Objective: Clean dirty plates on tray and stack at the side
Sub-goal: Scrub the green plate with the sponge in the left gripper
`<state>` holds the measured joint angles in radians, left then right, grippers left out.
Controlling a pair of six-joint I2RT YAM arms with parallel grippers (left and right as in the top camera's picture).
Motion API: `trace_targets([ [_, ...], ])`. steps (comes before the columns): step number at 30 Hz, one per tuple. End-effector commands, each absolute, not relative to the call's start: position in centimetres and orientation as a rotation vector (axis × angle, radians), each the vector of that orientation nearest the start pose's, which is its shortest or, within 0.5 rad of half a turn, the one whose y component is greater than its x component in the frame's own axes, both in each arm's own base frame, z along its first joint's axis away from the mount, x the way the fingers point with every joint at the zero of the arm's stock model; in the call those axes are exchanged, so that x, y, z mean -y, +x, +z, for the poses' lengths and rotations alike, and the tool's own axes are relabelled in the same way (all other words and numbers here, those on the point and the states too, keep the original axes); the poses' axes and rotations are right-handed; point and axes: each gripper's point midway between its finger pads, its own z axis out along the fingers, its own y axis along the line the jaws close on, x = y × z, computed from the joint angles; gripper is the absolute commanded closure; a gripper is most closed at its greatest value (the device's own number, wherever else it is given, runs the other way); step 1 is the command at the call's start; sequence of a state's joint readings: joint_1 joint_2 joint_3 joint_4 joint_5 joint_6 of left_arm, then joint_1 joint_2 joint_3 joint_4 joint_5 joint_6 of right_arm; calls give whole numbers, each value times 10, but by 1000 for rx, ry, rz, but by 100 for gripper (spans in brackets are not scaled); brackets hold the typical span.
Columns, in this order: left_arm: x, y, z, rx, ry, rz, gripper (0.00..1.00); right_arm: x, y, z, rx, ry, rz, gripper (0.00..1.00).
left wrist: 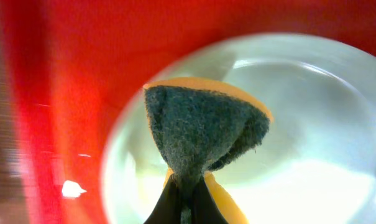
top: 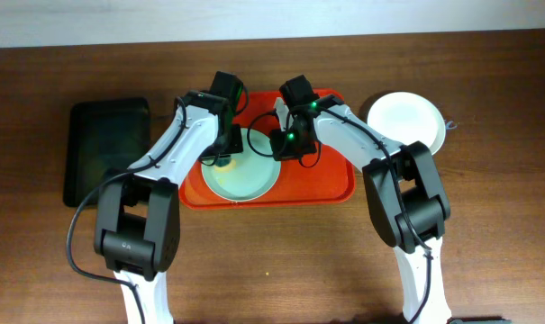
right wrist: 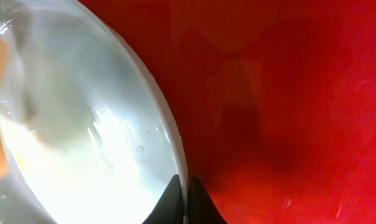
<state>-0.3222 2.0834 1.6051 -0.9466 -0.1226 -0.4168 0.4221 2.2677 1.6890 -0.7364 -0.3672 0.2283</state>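
I need to wipe across the smeared plate with my left gripper next. Then I should lift the sponge past the red-orange tray and lower it into the empty black tray (top: 104,147).
A pale mint plate (top: 242,175) lies on the red-orange tray (top: 331,184). My left gripper (top: 220,155) is shut on a sponge (left wrist: 203,127), dark scourer side and yellow body, held just above the plate's left part (left wrist: 312,124). My right gripper (top: 284,144) is shut on the plate's right rim (right wrist: 169,134), fingers on either side of the rim (right wrist: 183,193). The plate's inside shows pale yellowish smears (right wrist: 63,168). A cream-white plate (top: 405,121) sits on the table to the right of the tray. A third plate is not in view.
A smaller black tray (top: 105,148) lies on the wooden table at the left. The tray's red floor (right wrist: 287,93) stretches right of the plate. A small dark object (top: 452,124) lies by the white plate.
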Motion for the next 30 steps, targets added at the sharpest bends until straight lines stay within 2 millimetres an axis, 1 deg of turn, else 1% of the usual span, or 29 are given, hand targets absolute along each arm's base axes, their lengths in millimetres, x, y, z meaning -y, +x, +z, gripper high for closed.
trace_targets([
  [1, 164, 393, 32, -3093, -113, -332, 100, -240, 418, -20, -2982, -338, 545, 96],
  [2, 162, 387, 22, -3121, -96, -305, 100, -241, 419, -20, -2978, -339, 546, 96],
  [4, 146, 377, 0, -3159, -108, -172, 100, -241, 419, -20, -2978, -339, 546, 95],
  [5, 132, 373, -9, -3163, -110, -54, 100, -241, 419, -20, -2978, -339, 546, 95],
  [6, 118, 371, -12, -3153, -108, 64, 100, -241, 419, -20, -2978, -339, 546, 95],
  [8, 92, 374, -9, -3109, -107, 295, 100, -241, 419, -20, -2978, -339, 546, 95],
  [10, 75, 378, -5, -3059, -100, 448, 100, -241, 419, -20, -2978, -339, 546, 96],
  [11, 64, 381, 1, -3023, -105, 545, 100, -241, 419, -20, -2978, -339, 546, 96],
  [12, 44, 386, 18, -2938, -176, 716, 100, -241, 419, -20, -2978, -339, 546, 96],
  [13, 37, 388, 29, -2891, -216, 776, 100, -241, 419, -20, -2978, -339, 546, 96],
  [14, 37, 393, 42, -2860, -241, 767, 100, -241, 419, -20, -2978, -339, 546, 96],
  [15, 42, 397, 50, -2854, -254, 710, 100, -241, 419, -20, -2977, -339, 546, 96],
  [16, 55, 400, 55, -2869, -270, 590, 100, -241, 419, -20, -2977, -340, 546, 95],
  [17, 76, 402, 56, -2906, -281, 400, 100, -241, 419, -20, -2977, -339, 546, 95],
  [19, 136, 401, 51, -3000, -191, -105, 100, -241, 419, -20, -2977, -340, 547, 95],
  [20, 155, 401, 51, -3008, -178, -266, 100, -241, 419, -20, -2977, -339, 547, 96],
  [21, 165, 401, 50, -3005, -166, -343, 100, -241, 419, -20, -2977, -340, 546, 96],
  [22, 168, 401, 49, -3002, -163, -365, 100, -241, 419, -20, -2977, -340, 547, 95],
  [23, 168, 398, 42, -3009, -164, -372, 100, -241, 419, -20, -2977, -339, 546, 96],
  [25, 163, 391, 30, -3025, -168, -345, 100, -241, 419, -20, -2977, -339, 547, 95],
  [26, 163, 391, 24, -3015, -167, -347, 100, -241, 419, -20, -2977, -340, 547, 96],
  [27, 158, 392, 16, -3000, -170, -308, 100, -241, 419, -20, -2977, -339, 547, 96],
  [28, 148, 394, 9, -2981, -177, -227, 100, -241, 419, -20, -2977, -339, 547, 96],
  [29, 128, 394, 0, -2958, -191, -66, 100, -241, 419, -20, -2977, -339, 546, 95],
  [30, 106, 394, -3, -2930, -203, 109, 100, -241, 419, -20, -2977, -340, 547, 96],
])
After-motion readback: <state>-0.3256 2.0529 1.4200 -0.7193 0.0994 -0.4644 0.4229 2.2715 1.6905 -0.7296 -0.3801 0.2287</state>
